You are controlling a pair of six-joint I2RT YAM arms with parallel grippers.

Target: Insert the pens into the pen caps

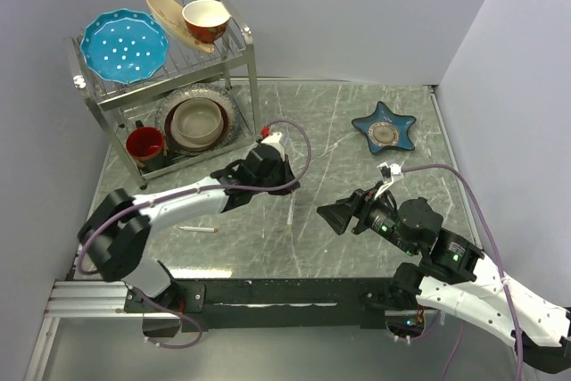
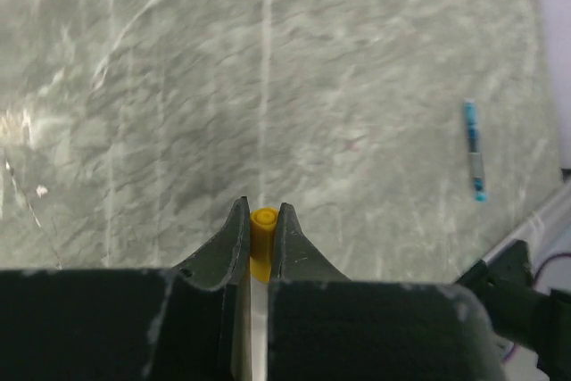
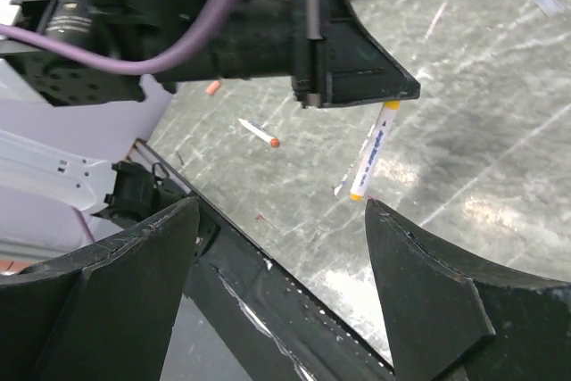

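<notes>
The pen's white body is hanging in the air. My left gripper needs to go down toward the bare tabletop below the pen and let go of the pen's yellow end there.
My left gripper (image 1: 282,176) (image 2: 260,213) is shut on the yellow end (image 2: 262,231) of a white-barrelled pen (image 1: 291,210). The pen hangs from the fingertips over the middle of the table. In the right wrist view it slants down below the left gripper (image 3: 357,78) with an orange tip (image 3: 373,153). My right gripper (image 1: 333,217) (image 3: 281,207) is open and empty, a little right of that pen. A second white pen with a reddish end (image 1: 198,229) (image 3: 259,133) lies on the table at the front left. A short pinkish cap (image 3: 212,87) lies beyond it. A light blue pen (image 2: 475,151) lies on the table in the left wrist view.
A metal dish rack (image 1: 252,60) with plates, bowls and a red cup stands at the back left. A blue star-shaped dish (image 1: 384,128) sits at the back right. The black rail (image 1: 285,292) runs along the table's front edge. Grey walls close in both sides.
</notes>
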